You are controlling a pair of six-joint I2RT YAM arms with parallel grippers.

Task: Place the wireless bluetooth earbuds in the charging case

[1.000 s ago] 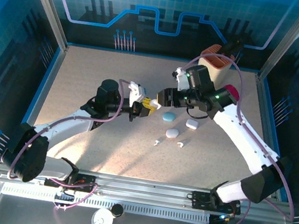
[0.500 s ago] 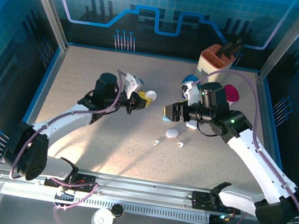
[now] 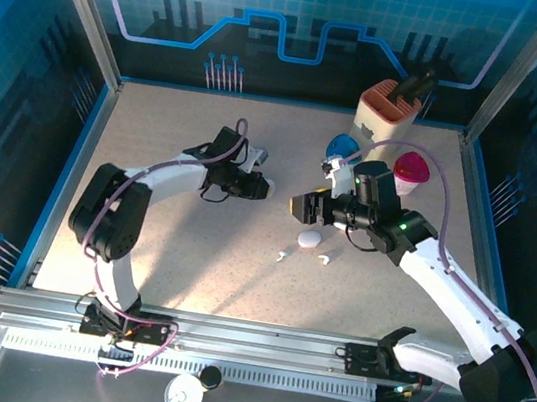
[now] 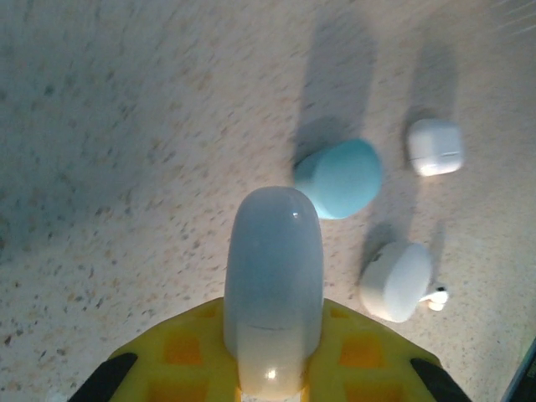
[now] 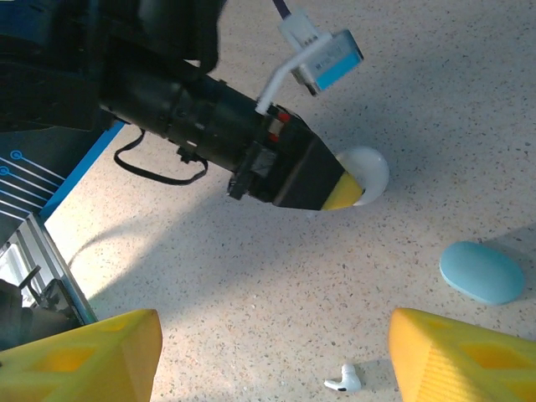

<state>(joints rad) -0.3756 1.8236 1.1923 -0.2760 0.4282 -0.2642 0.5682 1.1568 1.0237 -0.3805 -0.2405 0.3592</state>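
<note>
My left gripper lowers the round white disc onto the bare tabletop close below next, clear of the pale blue object, and releases it there.
My left gripper (image 3: 256,187) is shut on a white pebble-shaped charging case (image 4: 272,289), clamped between its yellow pads, a thin seam line across the case. That case (image 5: 366,173) sticks out of the left gripper (image 5: 331,191) just above the table. My right gripper (image 3: 301,206) hangs open to its right, yellow fingers (image 5: 84,356) wide apart and nothing between them. A white earbud (image 5: 343,381) lies on the table below the right gripper (image 5: 268,360). Two earbuds (image 3: 282,256) (image 3: 322,259) lie near a white case (image 3: 310,239).
A pale blue case (image 4: 339,177), a square white case (image 4: 435,146) and a round white case (image 4: 395,280) lie on the speckled table. At the back right stand a blue bowl (image 3: 340,147), a pink cup (image 3: 411,167) and an orange-topped holder (image 3: 388,113).
The right gripper has drawn back from the left gripper's case, moved down toward the loose cases and widened its jaws. The left arm has lowered toward the table, still holding the white case.
</note>
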